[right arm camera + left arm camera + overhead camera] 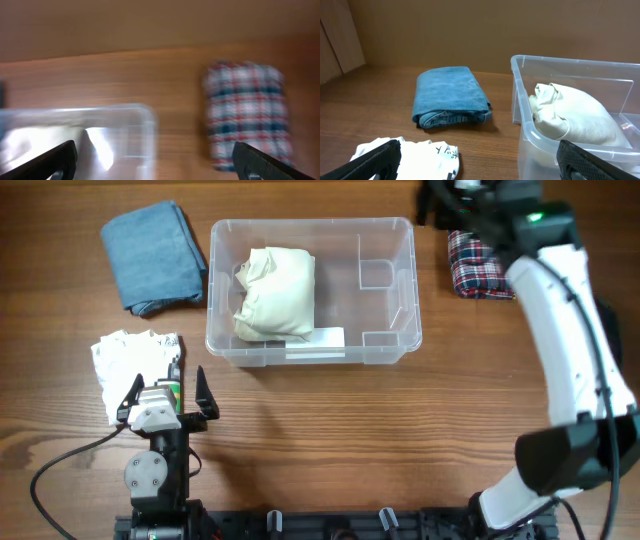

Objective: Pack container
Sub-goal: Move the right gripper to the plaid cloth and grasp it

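The plaid cloth lies unpacked, so my right gripper should next go down and to the right in the overhead view, onto the cloth's edge farthest from the container.
The clear plastic container (385,340) sits at the table's middle back, with a folded cream cloth (274,292) in its left half; it also shows in the left wrist view (520,95) and, blurred, in the right wrist view (145,120). A folded red, white and blue plaid cloth (478,265) lies right of it, seen in the right wrist view too (247,112). My right gripper (155,162) is open and empty, high over the container's back right corner and the plaid cloth. My left gripper (166,395) is open and empty near the front left, at a white printed cloth (130,360).
A folded blue denim garment (152,255) lies at the back left, also in the left wrist view (449,96). The white printed cloth (420,155) lies under the left fingers. The right arm (570,350) spans the table's right side.
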{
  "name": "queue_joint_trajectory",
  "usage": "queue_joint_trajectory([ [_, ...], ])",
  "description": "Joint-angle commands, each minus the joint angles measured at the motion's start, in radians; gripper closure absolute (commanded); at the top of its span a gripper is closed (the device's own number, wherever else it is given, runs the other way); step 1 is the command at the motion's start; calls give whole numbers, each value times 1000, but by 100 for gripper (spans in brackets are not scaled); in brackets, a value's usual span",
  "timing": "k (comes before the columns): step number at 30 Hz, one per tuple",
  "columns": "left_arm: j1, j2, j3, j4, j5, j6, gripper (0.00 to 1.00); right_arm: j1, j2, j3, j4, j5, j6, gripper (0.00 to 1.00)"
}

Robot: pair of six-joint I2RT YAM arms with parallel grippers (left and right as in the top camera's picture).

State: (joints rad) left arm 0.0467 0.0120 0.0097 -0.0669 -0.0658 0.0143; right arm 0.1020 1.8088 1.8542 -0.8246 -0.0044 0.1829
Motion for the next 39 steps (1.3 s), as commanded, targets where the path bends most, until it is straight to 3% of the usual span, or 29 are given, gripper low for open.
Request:
queue_joint_trajectory([
  [1, -6, -9, -4, 2, -6, 5, 0, -129, 73, -11, -18, -114, 11, 1],
  [11, -6, -9, -4, 2, -6, 5, 0, -451, 307, -11, -32, -457, -223, 0],
  [16, -6, -9, -4, 2, -6, 5, 0, -485, 413, -11, -12, -472, -295, 0],
  [31, -6, -9, -4, 2, -6, 5, 0, -485, 581, -11, 55, -495, -284, 2],
  [35, -6, -9, -4, 2, -6, 5, 0, -479, 610, -12, 55, -499, -257, 10],
  [38, -6, -9, -4, 2, -6, 5, 0, -472, 629, -14, 54, -521, -257, 27],
  [39, -6, -9, -4, 2, -6, 5, 0, -469, 632, -14, 55, -526, -257, 41],
])
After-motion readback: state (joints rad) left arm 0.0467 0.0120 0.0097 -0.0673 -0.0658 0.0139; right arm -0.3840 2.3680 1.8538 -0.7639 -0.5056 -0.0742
